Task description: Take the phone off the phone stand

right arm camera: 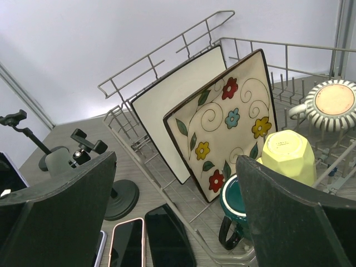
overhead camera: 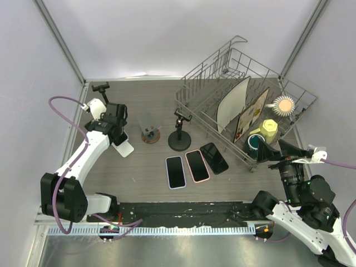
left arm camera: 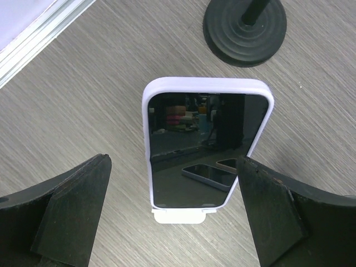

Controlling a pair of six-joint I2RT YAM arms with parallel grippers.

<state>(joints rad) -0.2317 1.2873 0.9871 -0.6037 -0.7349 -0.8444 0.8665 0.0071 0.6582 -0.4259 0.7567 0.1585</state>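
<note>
Outward, slightly down and toward the right in the wrist view, I will bring my left gripper around the phone's upper end (left arm camera: 208, 95), since that sits off-centre between its fingers.
A phone (left arm camera: 206, 144) in a pale lilac case leans screen-up on a small white phone stand (left arm camera: 181, 216) on the wood-grain table. My left gripper (left arm camera: 172, 162) is open, its two black fingers (left arm camera: 72, 211) on either side of the phone's lower end, apart from it. In the top view the phone (overhead camera: 125, 147) lies at the left, just below the left gripper (overhead camera: 115, 127). My right gripper (overhead camera: 272, 151) is open and empty at the right, beside the dish rack; it also shows in the right wrist view (right arm camera: 177, 161).
Three phones (overhead camera: 197, 165) lie flat mid-table. A black pole stand (overhead camera: 179, 136) and a small brown-based holder (overhead camera: 150, 132) stand behind them. A wire dish rack (overhead camera: 206, 111) with plates and mugs fills the back right. A black round base (left arm camera: 245, 25) sits beyond the phone.
</note>
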